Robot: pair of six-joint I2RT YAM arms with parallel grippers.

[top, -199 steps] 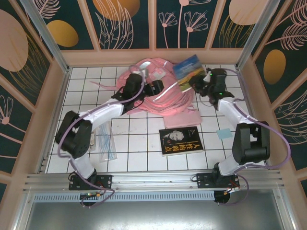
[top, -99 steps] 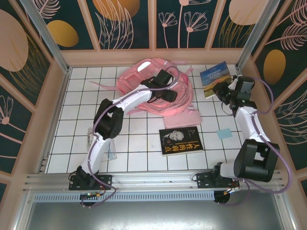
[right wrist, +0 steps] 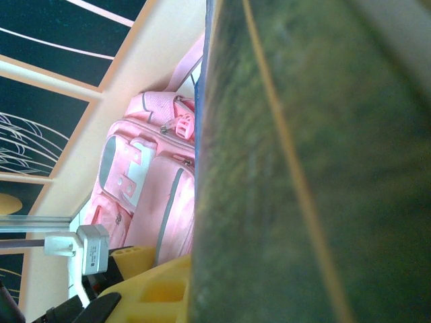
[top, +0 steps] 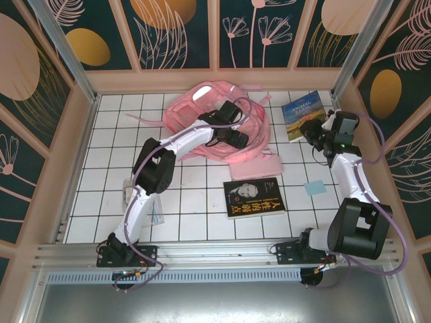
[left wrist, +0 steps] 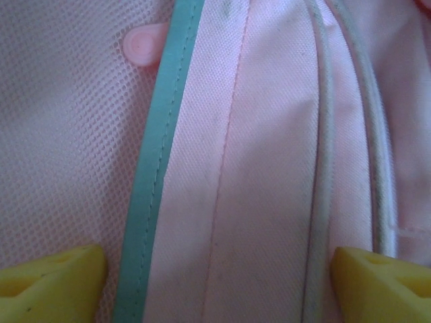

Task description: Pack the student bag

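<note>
I should keep my left gripper low next and close its fingers on the pink fabric [left wrist: 223, 286] beside the teal trim. The fabric is already between them.
The student bag [top: 202, 101], a large pink backpack with silver strips, lies at the back of the tiled table; it also shows at the left of the right wrist view [right wrist: 158, 195]. My left gripper [top: 237, 138] hangs low over its right side. It is open, its yellow fingertips [left wrist: 50, 282] wide apart, with pink fabric and a teal trim strip [left wrist: 158, 161] between them. My right gripper [top: 315, 131] is shut on a blue landscape book [top: 303, 114], held to the right of the bag. The book cover [right wrist: 303, 168] hides one finger; the other yellow finger [right wrist: 145, 293] shows.
A black book with a face on its cover [top: 252, 197] lies in the middle, with a flat pink pencil case [top: 261, 165] just behind it. A blue note [top: 314, 188] lies at the right. A clear plastic sleeve [top: 147, 202] lies at the left. Wooden walls [top: 350, 114] enclose the table.
My right gripper has carried the blue book from the bag's edge out to the right. My left arm has swung across from the bag's left side to its right side.
</note>
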